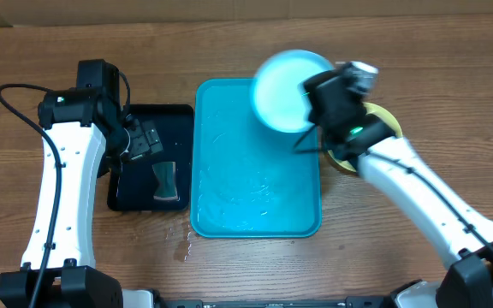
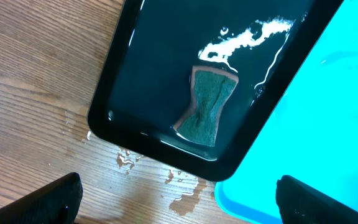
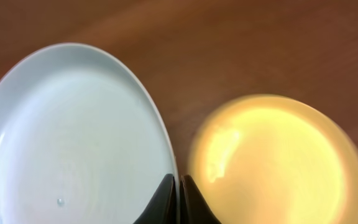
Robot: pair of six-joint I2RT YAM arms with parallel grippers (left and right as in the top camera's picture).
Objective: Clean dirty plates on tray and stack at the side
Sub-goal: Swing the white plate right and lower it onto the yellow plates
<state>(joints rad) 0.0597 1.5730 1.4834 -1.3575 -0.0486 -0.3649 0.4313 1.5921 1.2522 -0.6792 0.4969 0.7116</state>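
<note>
Next, my right gripper carries the light blue plate [image 1: 285, 90] over and down onto the yellow-green plate. That spot lies below the gripper and to its right in the overhead view.
My right gripper [image 1: 313, 127] is shut on the rim of the light blue plate [image 1: 285, 90] and holds it tilted above the far right corner of the turquoise tray [image 1: 229, 192]. In the right wrist view the fingers [image 3: 179, 186] pinch the plate's edge [image 3: 73, 143]. A yellow-green plate [image 1: 382, 128] lies on the table right of the tray, mostly hidden by the right arm; it shows blurred in the right wrist view [image 3: 278, 162]. My left gripper [image 1: 148, 141] is open and empty above the black tray. The turquoise tray [image 2: 328, 93] is wet.
A smaller black tray [image 1: 135, 192] stands left of the turquoise tray and holds water and a green sponge [image 1: 166, 182], also seen in the left wrist view [image 2: 207, 106]. Water drops [image 2: 185, 202] lie on the wooden table near the trays' front corners.
</note>
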